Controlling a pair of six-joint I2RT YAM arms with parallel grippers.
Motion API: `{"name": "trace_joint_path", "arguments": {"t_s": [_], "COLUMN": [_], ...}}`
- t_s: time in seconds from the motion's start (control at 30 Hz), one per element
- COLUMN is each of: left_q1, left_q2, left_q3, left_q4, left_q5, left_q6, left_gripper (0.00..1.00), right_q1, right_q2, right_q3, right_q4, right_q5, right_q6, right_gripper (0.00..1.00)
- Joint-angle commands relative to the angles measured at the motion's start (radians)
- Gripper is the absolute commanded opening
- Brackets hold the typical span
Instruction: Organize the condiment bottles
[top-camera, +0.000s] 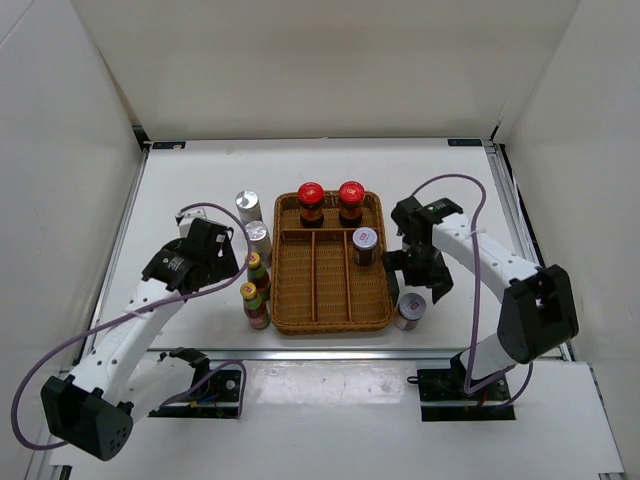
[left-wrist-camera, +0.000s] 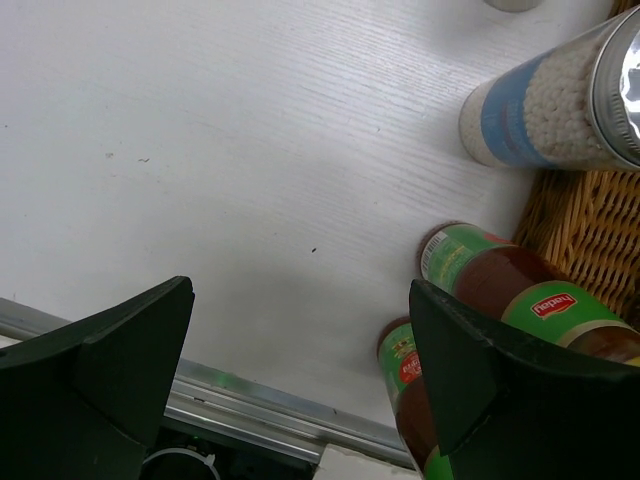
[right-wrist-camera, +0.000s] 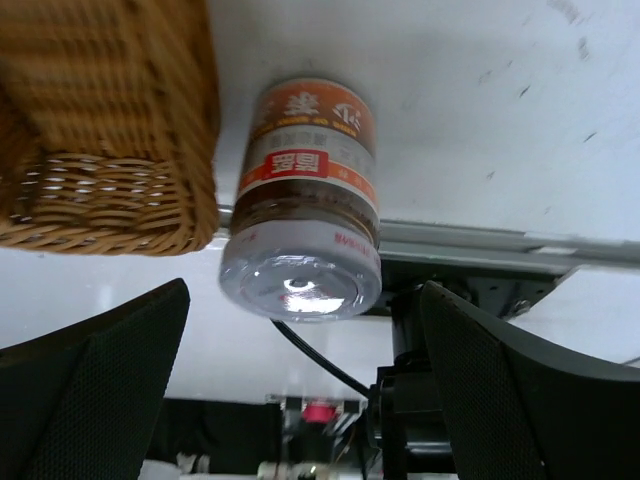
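Note:
I should lower my right gripper and move it back to close on the grey cap by the tray's corner.
The two red-capped bottles (top-camera: 311, 203) (top-camera: 351, 201) stand in the wicker tray's (top-camera: 333, 318) back compartment. One grey-capped bottle (top-camera: 365, 245) stands in its right slot. The other grey-capped bottle (top-camera: 409, 311) stands on the table right of the tray, and in the right wrist view (right-wrist-camera: 305, 170) it lies between the open fingers. Two silver-capped bottles (top-camera: 247, 205) (top-camera: 258, 238) and two slim bottles (top-camera: 256, 268) (top-camera: 254, 305) stand left of the tray. My left gripper (top-camera: 232, 268) (left-wrist-camera: 300, 370) is open and empty beside the slim bottles (left-wrist-camera: 520, 290) (left-wrist-camera: 405, 365). My right gripper (top-camera: 418, 285) (right-wrist-camera: 305, 380) is open above the grey-capped bottle.
The tray's two left slots hold nothing. The tray's corner (right-wrist-camera: 110, 130) sits close to the grey-capped bottle. A silver-capped bottle (left-wrist-camera: 540, 110) and the tray's wall (left-wrist-camera: 590, 230) show in the left wrist view. The table's metal front edge (left-wrist-camera: 250, 410) lies just below the left gripper.

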Motion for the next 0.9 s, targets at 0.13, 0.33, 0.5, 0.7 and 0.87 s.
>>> {"name": "trace_joint_path", "arguments": {"t_s": [0.13, 0.33, 0.5, 0.7, 0.87], "left_q1": [0.003, 0.003, 0.003, 0.003, 0.003], "left_q2": [-0.079, -0.109, -0.098, -0.098, -0.098], "left_q3": [-0.011, -0.011, -0.011, -0.011, -0.011], "left_q4": [0.007, 0.007, 0.017, 0.017, 0.017], "left_q5": [-0.036, -0.036, -0.036, -0.007, -0.007], "left_q6": [-0.007, 0.002, 0.002, 0.012, 0.012], "left_gripper": [1.0, 1.0, 1.0, 1.0, 1.0], "right_q1": [0.02, 0.02, 0.011, -0.009, 0.068], "right_q2": [0.019, 0.043, 0.034, 0.031, 0.029], "right_q3": [-0.094, -0.124, -0.121, -0.059, 0.202], "right_q4": [0.023, 0.023, 0.036, 0.032, -0.126], "right_q5": [-0.016, -0.016, 0.02, 0.0, 0.2], "right_q6": [0.122, 0.18, 0.164, 0.156, 0.2], "right_gripper": [0.86, 0.6, 0.48, 0.14, 0.0]}}
